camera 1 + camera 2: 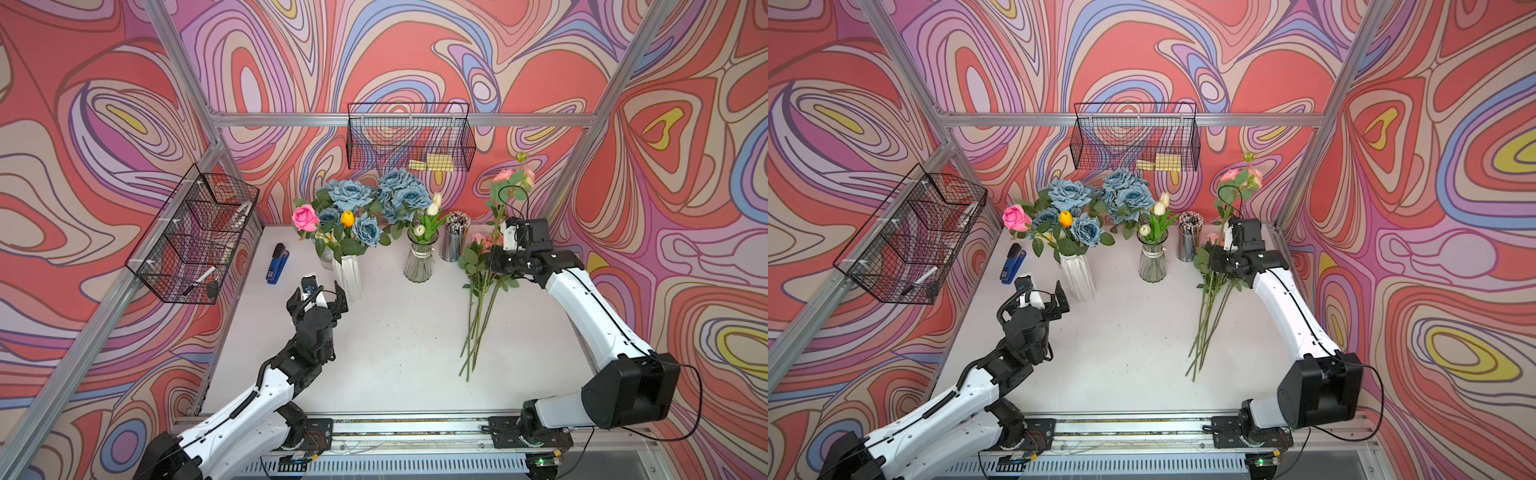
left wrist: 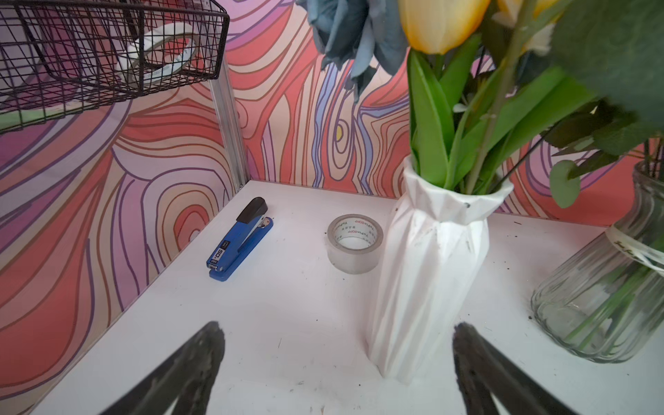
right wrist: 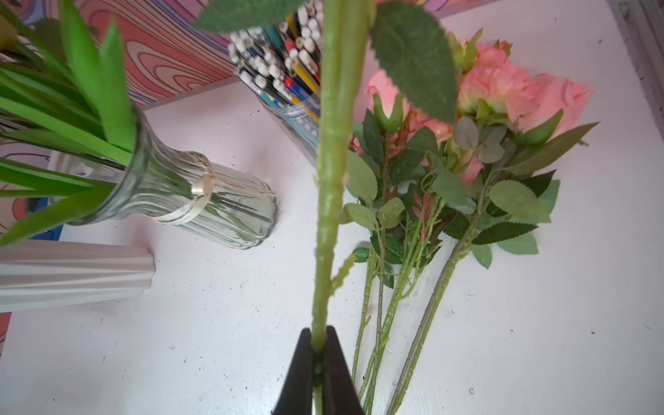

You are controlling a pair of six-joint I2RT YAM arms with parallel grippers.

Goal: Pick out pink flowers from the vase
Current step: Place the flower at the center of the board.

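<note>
The right gripper moves down onto the other pink flowers' leafy stems next and releases the green stem (image 3: 334, 179), since those flowers already lie together on the tabletop.
A white vase (image 1: 347, 270) (image 2: 431, 269) holds dusty-blue roses, an orange tulip and one pink rose (image 1: 305, 217) (image 1: 1016, 217) leaning out to its left. My left gripper (image 1: 318, 297) (image 2: 337, 330) is open just in front of the vase, with nothing between its fingers. My right gripper (image 1: 493, 253) (image 3: 319, 336) is shut on the green stem (image 3: 334, 179) of a pink flower, whose heads (image 1: 505, 176) stand up above the arm. Under it, several pink flowers (image 1: 478, 299) (image 3: 503, 93) lie in a pile on the table.
A glass vase (image 1: 420, 259) with white tulips stands mid-table. Beside it to the right is a cup of pencils (image 1: 455, 241). A blue stapler (image 1: 276, 264) and a tape roll (image 2: 354, 244) lie left of the white vase. Wire baskets (image 1: 195, 241) (image 1: 409, 137) hang on the walls.
</note>
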